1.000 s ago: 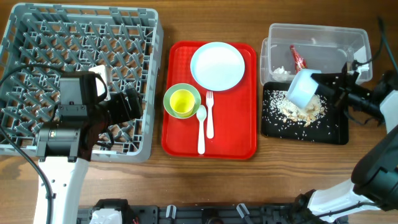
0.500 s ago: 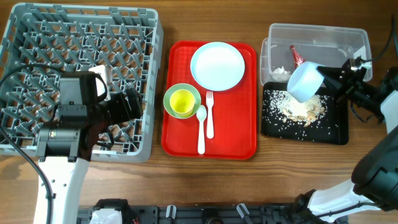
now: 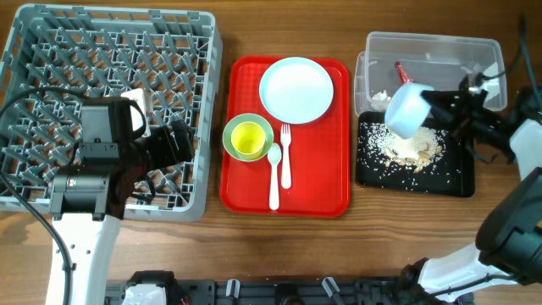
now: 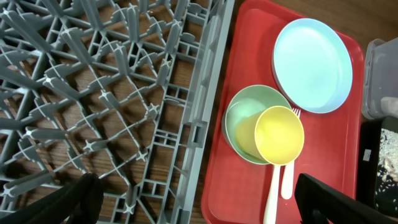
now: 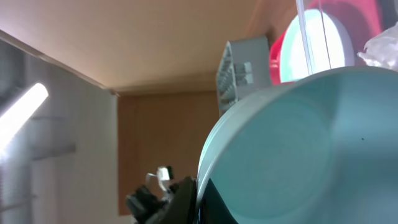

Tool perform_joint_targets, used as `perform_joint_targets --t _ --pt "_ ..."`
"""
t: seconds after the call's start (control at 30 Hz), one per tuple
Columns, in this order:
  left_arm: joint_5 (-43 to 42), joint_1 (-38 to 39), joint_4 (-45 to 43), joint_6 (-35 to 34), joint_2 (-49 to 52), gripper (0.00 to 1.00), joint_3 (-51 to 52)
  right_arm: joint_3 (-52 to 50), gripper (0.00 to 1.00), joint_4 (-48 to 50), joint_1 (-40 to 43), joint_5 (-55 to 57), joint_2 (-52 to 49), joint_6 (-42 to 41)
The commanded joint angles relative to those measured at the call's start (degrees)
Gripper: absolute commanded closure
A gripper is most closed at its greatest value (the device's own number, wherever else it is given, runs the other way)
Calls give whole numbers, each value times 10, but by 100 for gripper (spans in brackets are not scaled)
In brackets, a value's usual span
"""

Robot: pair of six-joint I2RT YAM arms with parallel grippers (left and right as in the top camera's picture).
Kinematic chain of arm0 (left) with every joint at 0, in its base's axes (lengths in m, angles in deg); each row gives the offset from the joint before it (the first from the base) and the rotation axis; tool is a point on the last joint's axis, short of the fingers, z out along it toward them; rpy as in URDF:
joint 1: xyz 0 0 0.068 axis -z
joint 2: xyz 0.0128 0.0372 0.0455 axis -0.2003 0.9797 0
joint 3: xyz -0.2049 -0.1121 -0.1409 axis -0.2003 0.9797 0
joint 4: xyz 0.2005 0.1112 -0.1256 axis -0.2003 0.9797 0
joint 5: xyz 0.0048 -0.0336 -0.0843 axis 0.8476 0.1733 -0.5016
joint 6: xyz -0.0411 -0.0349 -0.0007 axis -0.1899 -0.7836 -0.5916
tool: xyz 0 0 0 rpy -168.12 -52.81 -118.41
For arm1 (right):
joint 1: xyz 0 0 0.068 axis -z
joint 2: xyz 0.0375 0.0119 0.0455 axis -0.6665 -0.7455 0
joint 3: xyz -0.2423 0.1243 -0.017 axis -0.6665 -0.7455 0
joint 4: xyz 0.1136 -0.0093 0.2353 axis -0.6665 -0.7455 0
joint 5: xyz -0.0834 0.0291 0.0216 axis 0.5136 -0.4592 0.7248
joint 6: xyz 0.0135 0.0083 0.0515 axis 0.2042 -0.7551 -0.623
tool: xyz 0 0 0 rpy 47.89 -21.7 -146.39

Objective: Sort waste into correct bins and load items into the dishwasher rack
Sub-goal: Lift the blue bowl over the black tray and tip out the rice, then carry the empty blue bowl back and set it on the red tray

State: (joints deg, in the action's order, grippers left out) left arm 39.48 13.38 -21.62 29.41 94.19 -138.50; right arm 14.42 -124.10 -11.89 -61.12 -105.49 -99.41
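The right gripper swings toward the red tray (image 3: 326,191) next, turns the bowl upright and lowers it to release on the bare patch beside the fork, where room shows.
My right gripper (image 3: 434,106) is shut on the rim of the light blue bowl (image 3: 407,112), held tilted on its side above the black tray (image 3: 453,180); the bowl fills the lower right of the right wrist view (image 5: 305,149). Beige crumbs (image 3: 411,148) lie heaped in the black tray. The red wrapper (image 3: 405,76) and white paper (image 3: 381,98) lie in the clear tub (image 3: 487,51). The white plate (image 3: 296,90), green bowl (image 3: 233,129) with the yellow cup (image 3: 249,139) inside, fork (image 3: 285,157) and spoon (image 3: 274,174) rest on the red tray (image 3: 326,191). My left gripper (image 4: 193,214) is open above the grey rack (image 3: 110,59), at its right edge.
The red tray sits between the rack and the two bins. The wooden table (image 3: 254,241) shows along the front edge. Cables run by the right arm at the far right.
The right gripper has lifted the blue bowl slightly and moved it left and back over the tray's far left corner. The left arm has not moved.
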Motion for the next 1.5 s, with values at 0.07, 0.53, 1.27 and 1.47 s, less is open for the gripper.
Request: perform_joint_targets --t 0.07,0.53,1.27,1.47 --pt "-7 3 -2 -7 0 0 -10 14 96 23 -63 69 51 50" --pt "-7 3 -2 -7 0 0 -10 13 96 31 -413 615 124 179" --pt "-7 3 -1 -7 0 0 -10 14 69 43 -552 740 -11 151" --pt "-7 3 -2 -7 0 0 -10 40 55 13 -552 713 23 150"
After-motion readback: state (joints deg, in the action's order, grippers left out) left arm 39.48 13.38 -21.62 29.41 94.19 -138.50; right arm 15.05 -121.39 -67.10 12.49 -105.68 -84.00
